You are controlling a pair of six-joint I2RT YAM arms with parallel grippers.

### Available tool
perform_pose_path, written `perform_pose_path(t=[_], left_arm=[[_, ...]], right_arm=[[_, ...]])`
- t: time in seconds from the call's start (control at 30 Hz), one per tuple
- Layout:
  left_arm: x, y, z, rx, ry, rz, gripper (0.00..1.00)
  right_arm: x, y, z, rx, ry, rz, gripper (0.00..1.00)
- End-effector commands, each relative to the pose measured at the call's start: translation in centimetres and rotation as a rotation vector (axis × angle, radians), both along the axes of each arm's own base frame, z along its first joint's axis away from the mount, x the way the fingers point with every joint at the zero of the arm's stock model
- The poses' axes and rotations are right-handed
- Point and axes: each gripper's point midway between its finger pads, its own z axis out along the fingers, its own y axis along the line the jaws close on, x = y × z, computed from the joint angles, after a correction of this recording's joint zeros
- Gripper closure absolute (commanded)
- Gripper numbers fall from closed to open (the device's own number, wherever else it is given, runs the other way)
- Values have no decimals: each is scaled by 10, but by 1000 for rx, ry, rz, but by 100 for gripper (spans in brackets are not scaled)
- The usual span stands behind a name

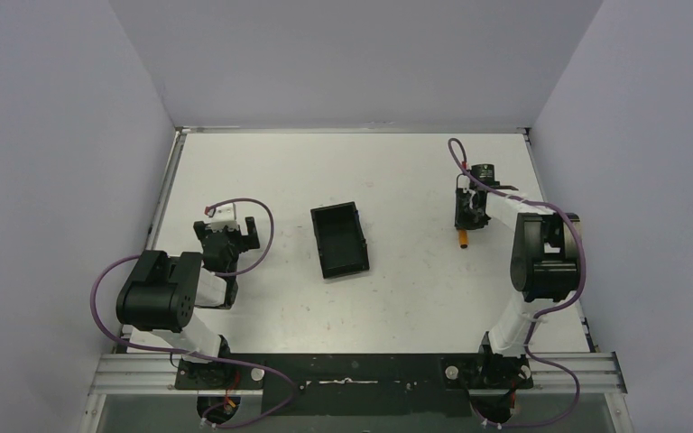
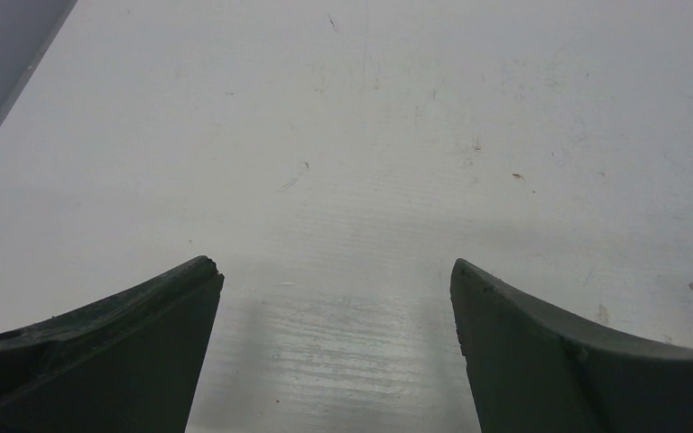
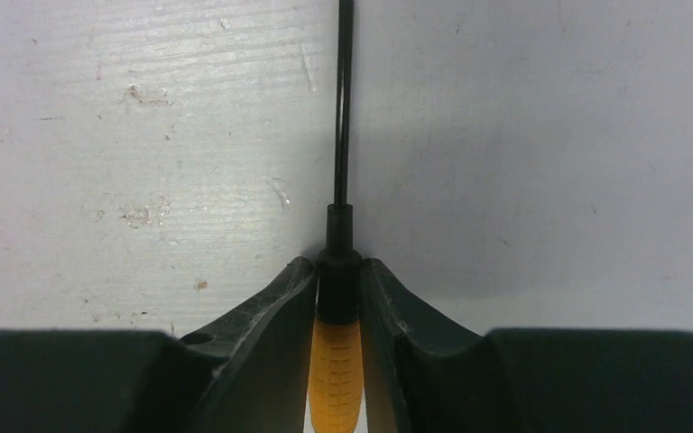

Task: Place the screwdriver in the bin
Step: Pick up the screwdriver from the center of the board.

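Observation:
My right gripper's fingers hold the screwdriver's collar, so I will lift next, go left in the top view, then lower over the bin (image 1: 336,210) to release the screwdriver (image 1: 466,242).
The screwdriver (image 3: 336,361) has an orange ribbed handle, a black collar and a thin black shaft, and it lies on the white table at the right. My right gripper (image 3: 337,263) is shut on it, with both fingers pressed against the collar and the front of the handle. From above, only the orange end of the screwdriver (image 1: 466,242) shows below the right gripper (image 1: 469,216). The bin (image 1: 336,210), a small black open tray, stands near the table's middle, well left of the screwdriver. On the left my left gripper (image 2: 336,266) hangs open over bare table, holding nothing.
Grey walls close the table (image 1: 397,298) in on the left, back and right. The left gripper (image 1: 233,230) sits left of the bin. A metal rail runs along the near edge by the arm bases.

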Motion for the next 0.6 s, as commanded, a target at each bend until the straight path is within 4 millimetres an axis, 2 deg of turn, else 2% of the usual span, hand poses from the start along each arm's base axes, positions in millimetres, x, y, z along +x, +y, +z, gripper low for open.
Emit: perform_pose_path(t=[0.0,0.07,0.17,0.43,0.57], left_arm=[[12,-3,21,-1,-76,-11,3],[12,-3,20,-1,-75,-11,3],[12,-3,21,0,-77,-11,3],[12,-3,21,-1,-76,-11,3],[12,-3,21,0,-76,-11,3]], right_arm=[[1,-2,-3,-3,12,-3,82],[4,-2,3,-6,-2,-3,87],[7,-3,14,-7,-28,-7,100],[22,-4,68,-20,-104,5,100],[32,-5,102,-26,-150,9,100]])
